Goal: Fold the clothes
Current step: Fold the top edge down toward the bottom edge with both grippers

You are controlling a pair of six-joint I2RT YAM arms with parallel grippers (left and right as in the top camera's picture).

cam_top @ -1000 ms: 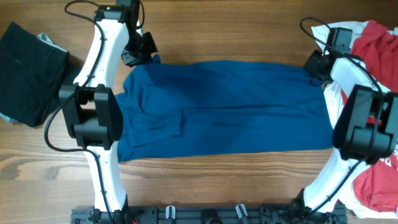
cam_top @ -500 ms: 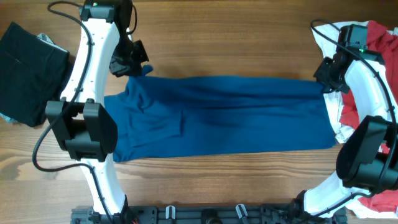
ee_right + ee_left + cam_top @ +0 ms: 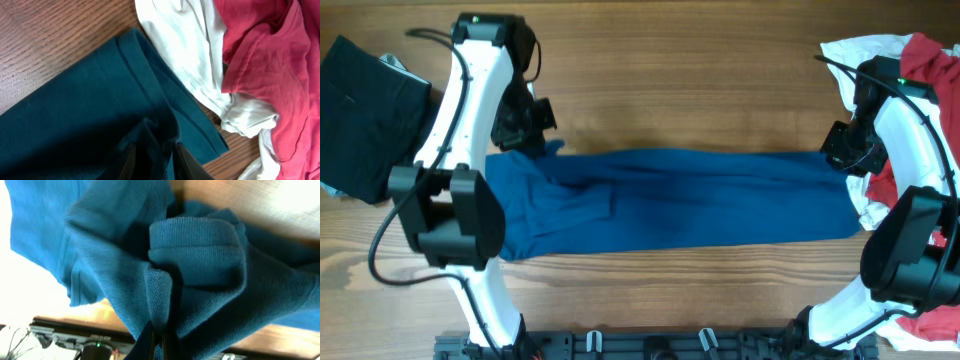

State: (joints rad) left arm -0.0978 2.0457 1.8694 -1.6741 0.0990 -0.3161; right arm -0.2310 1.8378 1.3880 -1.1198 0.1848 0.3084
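The bunched fold needs to go over from the shirt's far edge. My left gripper should first draw back across the shirt toward its near edge (image 3: 546, 243), then open.
The dark blue shirt (image 3: 690, 200) lies as a long band across the table, its far edge folded toward the near side. My left gripper (image 3: 533, 138) is at its upper left corner. In the left wrist view the gripper (image 3: 160, 337) is shut tight on a bunched fold of the blue shirt (image 3: 200, 250). My right gripper (image 3: 841, 152) is at the upper right corner. There the fingers (image 3: 156, 157) stand slightly apart with a raised ridge of the shirt (image 3: 75, 115) loose between them.
A folded black garment (image 3: 365, 115) lies at the far left. A pile of white cloth (image 3: 855, 50) and red cloth (image 3: 925, 60) sits beside the right arm, with white (image 3: 180, 45) and red (image 3: 270, 60) folds touching the shirt's corner. More red cloth (image 3: 920, 290) lies lower right.
Both grippers have carried the shirt's far edge toward the near side, so the shirt is now a narrower band. The right jaws have parted a little.
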